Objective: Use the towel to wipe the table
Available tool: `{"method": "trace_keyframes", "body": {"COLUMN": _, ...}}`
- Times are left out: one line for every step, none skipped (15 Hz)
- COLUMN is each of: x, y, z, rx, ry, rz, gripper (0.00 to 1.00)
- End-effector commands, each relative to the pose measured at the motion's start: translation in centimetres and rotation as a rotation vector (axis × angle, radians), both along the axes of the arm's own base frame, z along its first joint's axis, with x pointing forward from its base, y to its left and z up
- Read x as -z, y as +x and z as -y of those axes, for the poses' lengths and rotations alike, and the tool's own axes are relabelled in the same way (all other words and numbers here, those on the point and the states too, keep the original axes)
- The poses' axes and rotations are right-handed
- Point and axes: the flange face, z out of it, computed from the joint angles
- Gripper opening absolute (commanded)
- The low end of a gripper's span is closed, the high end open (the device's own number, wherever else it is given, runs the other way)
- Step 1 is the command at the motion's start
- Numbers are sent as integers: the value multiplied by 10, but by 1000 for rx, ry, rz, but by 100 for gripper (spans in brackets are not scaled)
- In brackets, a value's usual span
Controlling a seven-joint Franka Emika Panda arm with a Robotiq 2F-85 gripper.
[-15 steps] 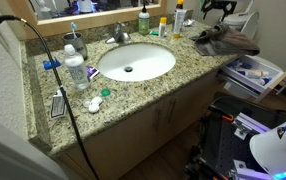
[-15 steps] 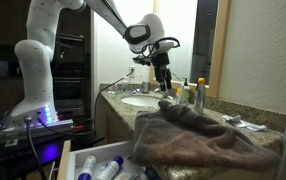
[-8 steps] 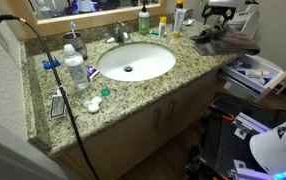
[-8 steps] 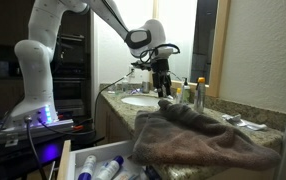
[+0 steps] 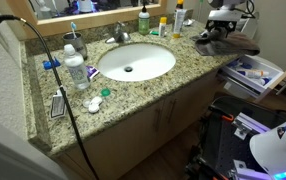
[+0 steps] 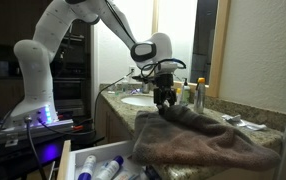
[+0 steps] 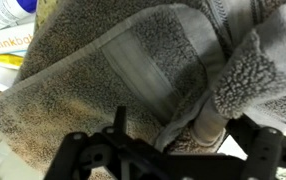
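I should keep my gripper low over the towel (image 7: 103, 70) next and bring its open fingers together on the raised fold (image 7: 229, 98), because that fold of the towel already stands between them.
A grey-brown towel (image 5: 231, 43) lies crumpled at the end of the granite counter (image 5: 153, 85); it fills the foreground in an exterior view (image 6: 198, 138). My gripper (image 5: 221, 30) hangs just above the towel's edge (image 6: 165, 101). In the wrist view the towel (image 7: 103, 70) fills the picture. The gripper's (image 7: 186, 135) black fingers stand open on either side of a raised fold. I cannot tell whether they touch the cloth.
A white sink (image 5: 135, 62) is set in the middle of the counter. Bottles (image 5: 75, 68) and small items stand beside it, more bottles (image 5: 144, 20) by the mirror. A black cable (image 5: 71, 110) crosses the counter. An open drawer (image 5: 255, 72) of toiletries sits below the towel.
My gripper has moved down and sideways from above the counter to just over the towel. The towel has not moved.
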Motion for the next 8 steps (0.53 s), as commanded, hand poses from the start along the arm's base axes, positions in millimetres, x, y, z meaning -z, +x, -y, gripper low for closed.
{"method": "trace_keyframes", "body": {"x": -8, "y": -1, "z": -2, "rx": 14, "ry": 23, "rz": 41, "gripper": 73}}
{"method": "trace_keyframes", "body": {"x": -8, "y": -1, "z": -3, "rx": 24, "ry": 39, "rz": 55, "gripper": 66}}
{"method": "trace_keyframes", "body": {"x": -9, "y": 1, "z": -2, "rx": 31, "ry": 53, "rz": 71, "gripper": 59}}
{"method": "trace_keyframes", "body": {"x": -7, "y": 0, "z": -5, "rx": 42, "ry": 68, "rz": 88, "gripper": 53}}
{"method": "trace_keyframes", "body": {"x": -9, "y": 1, "z": -3, "rx": 50, "ry": 81, "rz": 106, "gripper": 45}}
{"method": "trace_keyframes", "body": {"x": -10, "y": 1, "z": -4, "rx": 54, "ry": 88, "rz": 117, "gripper": 38}}
{"method": "trace_keyframes", "body": {"x": -11, "y": 1, "z": -4, "rx": 58, "ry": 89, "rz": 134, "gripper": 31}}
{"method": "trace_keyframes", "body": {"x": -15, "y": 2, "z": -3, "rx": 61, "ry": 87, "rz": 151, "gripper": 25}}
